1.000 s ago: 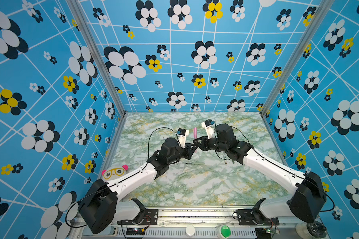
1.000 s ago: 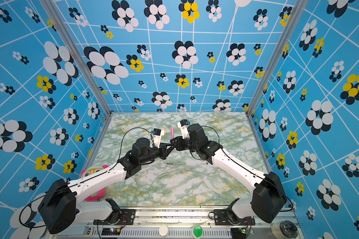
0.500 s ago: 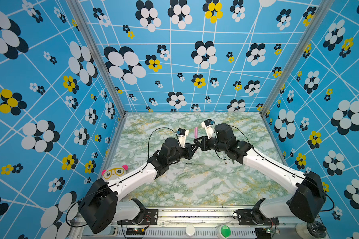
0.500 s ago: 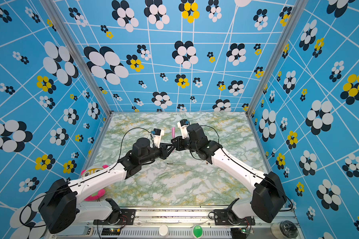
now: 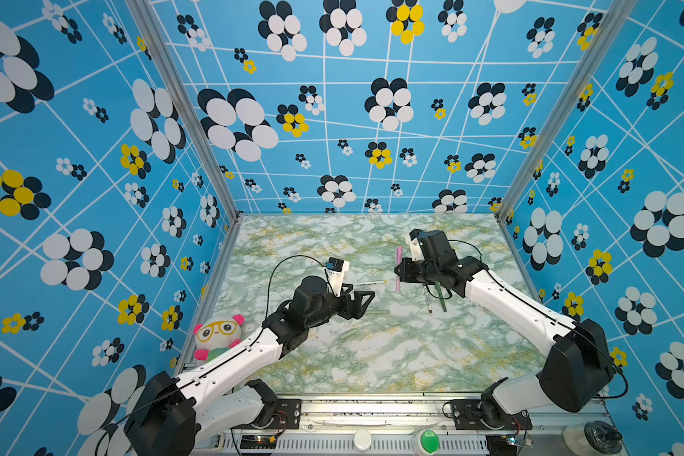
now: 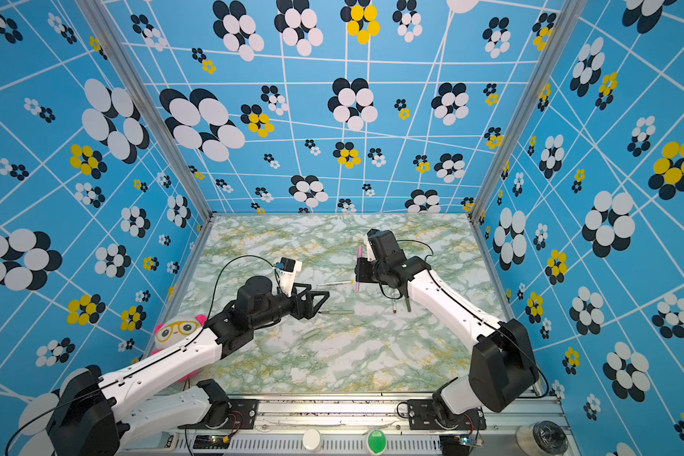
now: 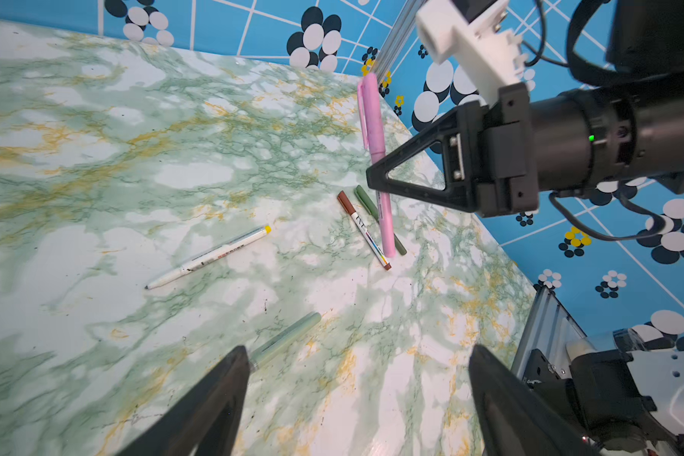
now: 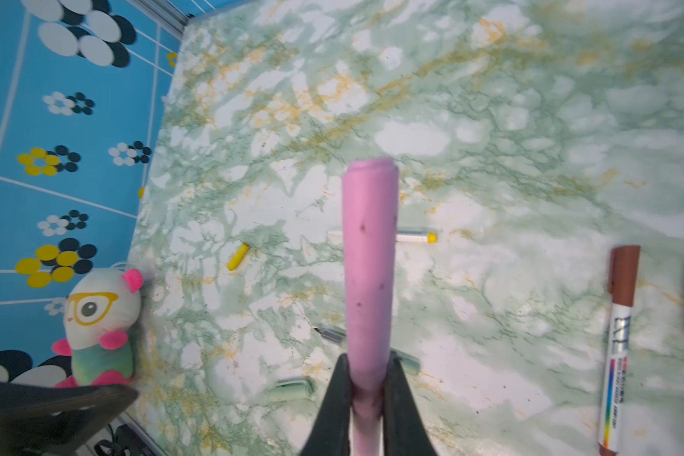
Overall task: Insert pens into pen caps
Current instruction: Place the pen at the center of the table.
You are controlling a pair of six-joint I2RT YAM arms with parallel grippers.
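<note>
My right gripper will next go down, tipping toward the table, to the bare spot [image 8: 515,323] beside the brown-capped pen and let go of the pink pen [image 8: 369,256], because it is capped.
My right gripper [image 8: 368,363] is shut on the pink pen [image 8: 369,256], which wears its pink cap and stands off the table in both top views [image 5: 399,268] [image 6: 358,268]. My left gripper [image 7: 358,351] is open and empty, apart from it, high over the pale grey-green pen [image 7: 285,339]. The white pen with a yellow end [image 7: 210,256] lies uncapped mid-table. A brown-capped white pen [image 7: 362,227] and a dark green pen [image 7: 366,201] lie side by side under the right arm. A yellow cap [image 8: 238,256] and a pale grey-green cap [image 8: 291,387] lie loose.
A plush panda [image 5: 218,333] sits at the table's left edge beside the left arm. Patterned blue walls [image 5: 332,118] close in the left, back and right sides. A metal rail [image 5: 372,398] runs along the front.
The left gripper opened, let go of the pink pen and drew back toward the front left. The right gripper carried the pink pen away to the right.
</note>
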